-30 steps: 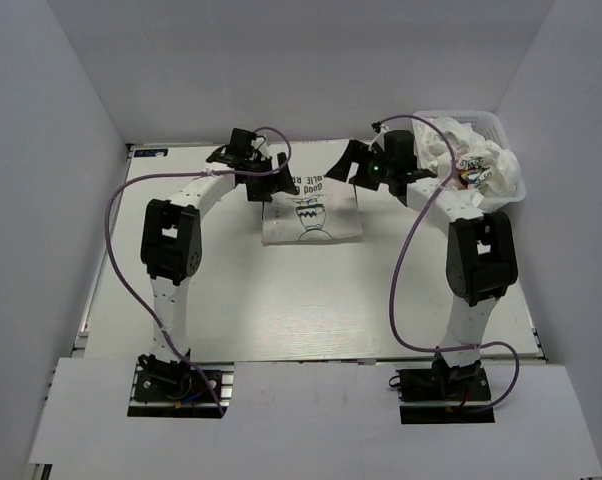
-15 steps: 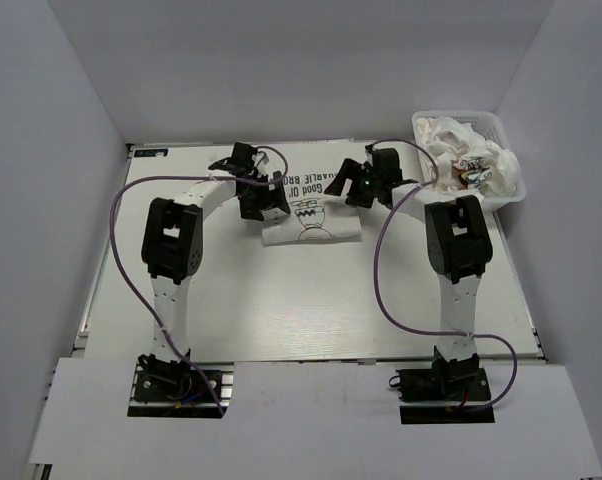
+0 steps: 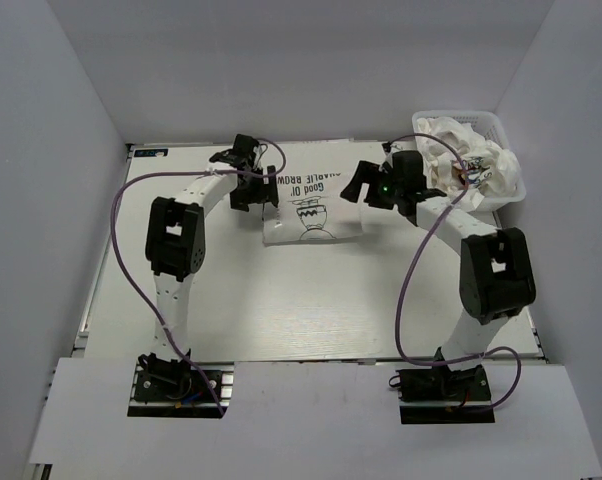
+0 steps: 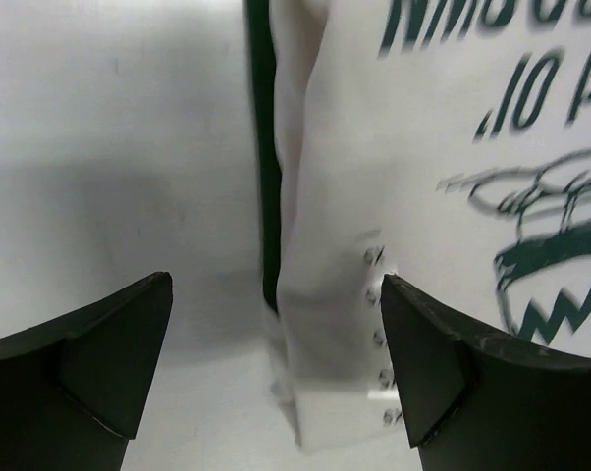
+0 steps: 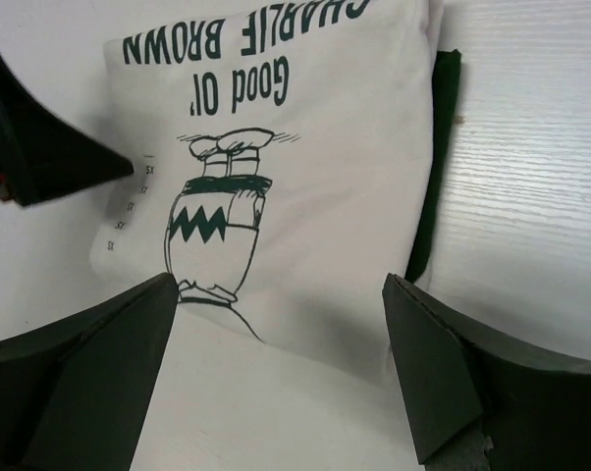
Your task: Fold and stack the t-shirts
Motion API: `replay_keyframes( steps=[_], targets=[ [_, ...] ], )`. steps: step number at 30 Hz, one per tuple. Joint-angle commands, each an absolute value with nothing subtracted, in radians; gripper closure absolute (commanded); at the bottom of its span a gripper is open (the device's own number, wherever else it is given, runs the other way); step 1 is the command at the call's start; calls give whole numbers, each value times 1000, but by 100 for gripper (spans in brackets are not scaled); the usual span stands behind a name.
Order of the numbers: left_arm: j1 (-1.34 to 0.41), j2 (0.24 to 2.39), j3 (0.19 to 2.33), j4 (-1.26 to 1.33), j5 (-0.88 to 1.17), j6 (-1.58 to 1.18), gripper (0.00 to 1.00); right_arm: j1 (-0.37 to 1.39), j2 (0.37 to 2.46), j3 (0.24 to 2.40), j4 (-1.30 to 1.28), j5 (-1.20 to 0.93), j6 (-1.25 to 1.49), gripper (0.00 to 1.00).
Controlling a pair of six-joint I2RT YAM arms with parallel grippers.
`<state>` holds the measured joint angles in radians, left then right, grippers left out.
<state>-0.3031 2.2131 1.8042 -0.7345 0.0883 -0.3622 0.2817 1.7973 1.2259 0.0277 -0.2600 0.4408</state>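
I need to move my left gripper down onto the shirt's folded edge (image 4: pixel 288 211) beside the dark green strip next and close it, because that edge runs between its open fingers.
A folded white t-shirt (image 3: pixel 311 208) with dark green print lies flat at the back middle of the table. In the left wrist view its left folded edge (image 4: pixel 325 294), with a dark green strip, lies under the gap of my left gripper (image 4: pixel 274 285). That gripper (image 3: pixel 251 192) is open and holds nothing. My right gripper (image 3: pixel 369 188) hovers at the shirt's right side, open and empty. The right wrist view shows the shirt (image 5: pixel 305 177) below the right gripper (image 5: pixel 281 280), with a dark green sleeve edge (image 5: pixel 438 147) along its right fold. More crumpled t-shirts (image 3: pixel 471 155) fill the basket.
The white lattice basket (image 3: pixel 513 192) stands at the back right corner, close behind my right arm. Purple cables loop from both arms. Grey walls close in the table on the left, back and right. Bare white table (image 3: pixel 301 300) lies in front of the folded shirt.
Both grippers have shifted slightly outward, off the shirt's top corners, uncovering more of its print. My right arm's elbow has swung out to the right. The shirt has stayed put.
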Motion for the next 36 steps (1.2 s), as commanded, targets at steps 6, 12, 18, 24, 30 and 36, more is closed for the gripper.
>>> replay_keyframes(
  steps=[6, 12, 18, 24, 30, 36],
  targets=[
    [-328, 2370, 2025, -782, 66, -310, 22, 275, 1606, 1065, -38, -94, 348, 9],
    [-328, 2390, 2016, -802, 23, -301, 64, 271, 1575, 1043, -89, -5, 325, 9],
    [-284, 2390, 2023, -824, -147, -198, 100, 265, 1562, 1042, -107, 99, 311, 9],
    [-160, 2369, 2001, -783, -463, 41, 100, 249, 1562, 1042, -176, 204, 284, 9],
    [-34, 2401, 2039, -669, -544, 256, 100, 241, 1643, 1117, -247, 221, 287, 9],
    [53, 2461, 2112, -526, -598, 405, 100, 242, 1709, 1147, -230, 203, 302, 9]
  ],
)
